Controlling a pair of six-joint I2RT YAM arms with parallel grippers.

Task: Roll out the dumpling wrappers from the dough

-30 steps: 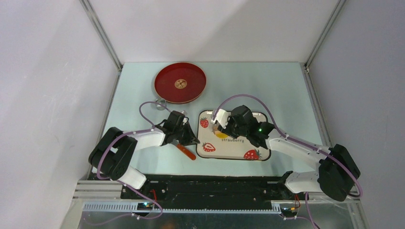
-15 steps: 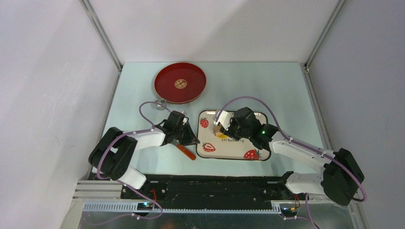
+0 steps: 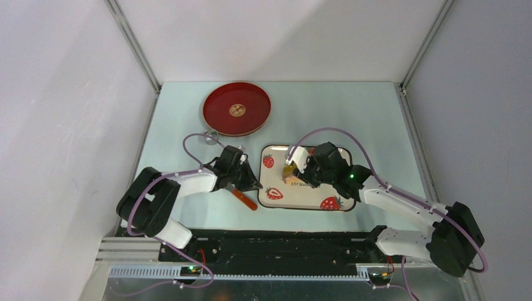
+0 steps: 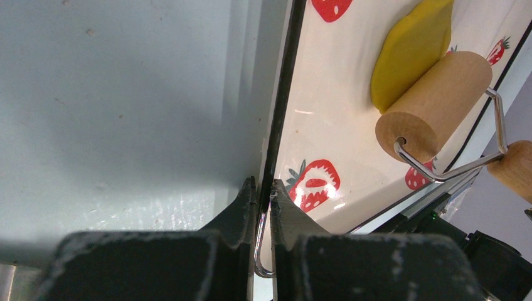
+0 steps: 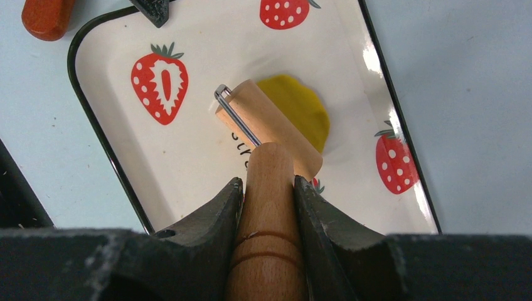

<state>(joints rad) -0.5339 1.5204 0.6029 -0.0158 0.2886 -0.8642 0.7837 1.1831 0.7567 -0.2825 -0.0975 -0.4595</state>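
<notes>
I will lift the roller [image 5: 270,125] in my right gripper next, then lower it and let it go beside the tray, because there is bare table to the gripper's right in the top view.
The dough [image 5: 301,116] is a flattened yellow patch on the strawberry-print tray [image 5: 188,144]. A tan wooden roller [image 5: 270,125] lies with its drum across the near edge of the dough. My right gripper [image 5: 268,183] is shut on the roller's wooden handle. In the left wrist view the roller [image 4: 433,103] partly covers the dough [image 4: 411,50]. My left gripper [image 4: 263,185] is shut on the tray's black rim [image 4: 282,106] at its left side. No dumpling wrappers are in view. From above, both grippers [image 3: 248,182] [image 3: 300,170] sit at the tray [image 3: 301,195].
A red round plate [image 3: 236,110] stands at the back left, with a small metal ring [image 3: 210,135] just in front of it. A red-handled tool [image 3: 244,199] lies on the table left of the tray, beside my left gripper. Grey walls close in both sides.
My right gripper has shifted to the right across the tray with the roller, which now hides most of the dough in the top view. The left arm has not moved.
</notes>
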